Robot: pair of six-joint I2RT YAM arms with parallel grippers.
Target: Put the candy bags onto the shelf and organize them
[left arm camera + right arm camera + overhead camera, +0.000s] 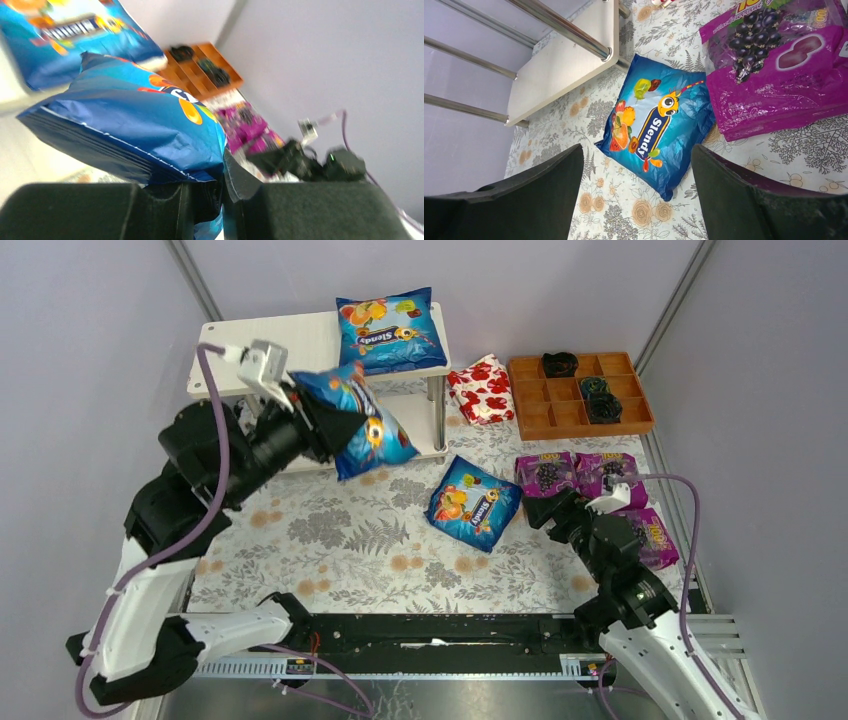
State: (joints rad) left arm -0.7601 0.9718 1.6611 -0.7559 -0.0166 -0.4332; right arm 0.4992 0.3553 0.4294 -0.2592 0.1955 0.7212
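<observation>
My left gripper needs to move its bag outward next and then down onto the shelf's top board (311,339) beside the second blue bag, to let go of it there. That part of the board is bare.
My left gripper (322,420) is shut on the end of a blue candy bag (362,420), held in the air over the front of the shelf (300,340); the same bag fills the left wrist view (130,125). A second blue bag (390,332) lies on the shelf's top board at the right. A third blue bag (473,503) lies flat on the tablecloth, also in the right wrist view (656,125). Three purple bags (580,475) lie right of it; one shows in the right wrist view (779,70). My right gripper (545,508) is open, low, just right of the third blue bag.
A brown compartmented tray (580,395) with dark items stands at the back right. A red-and-white floral packet (482,388) lies between the shelf and the tray. The shelf's lower board and metal legs (569,55) are near the flat blue bag.
</observation>
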